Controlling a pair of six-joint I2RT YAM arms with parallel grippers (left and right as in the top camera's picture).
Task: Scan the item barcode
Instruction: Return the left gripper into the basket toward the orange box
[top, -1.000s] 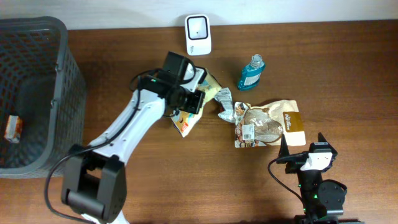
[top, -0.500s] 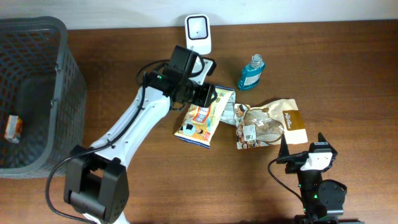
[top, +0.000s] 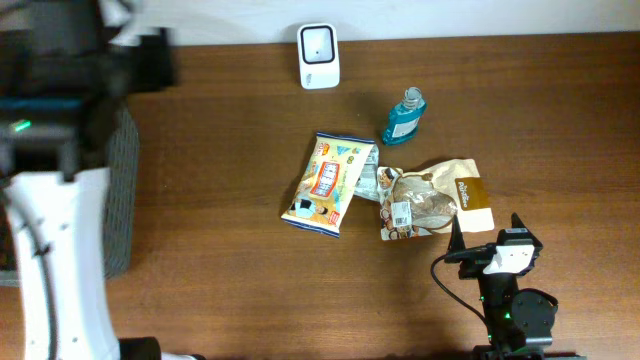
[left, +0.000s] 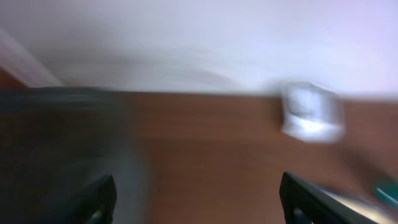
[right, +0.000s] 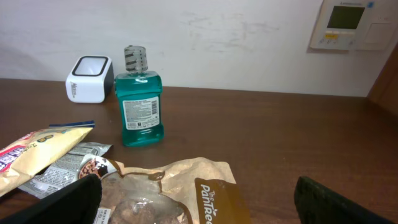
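Observation:
My empty left gripper swings next toward the dark mesh basket (top: 121, 195) (left: 68, 152) below it, to its left in the wrist view, then tilts down and goes down inside.
The item, a colourful snack packet (top: 330, 185), lies flat on the table's middle, below the white scanner (top: 319, 55), with nothing holding it. My left arm (top: 55, 120) is raised at the far left, blurred and close to the overhead camera. In the blurred left wrist view the left gripper (left: 202, 202) is open and empty, the scanner (left: 308, 112) off to its right. My right gripper (right: 199, 208) stands open at the front right, just short of a brown bag (right: 205, 193). The packet's end (right: 37, 152) shows at the lower right of that view.
A teal mouthwash bottle (top: 404, 117) stands right of the scanner. A silver packet (top: 368, 180) and the brown bag (top: 440, 200) lie right of the item. A dark mesh basket (top: 122, 190) sits at the left edge, mostly hidden by my left arm.
My left gripper opened and let go of the snack packet, which now lies on the table. The left arm swung up and away to the far left. The right arm has not moved.

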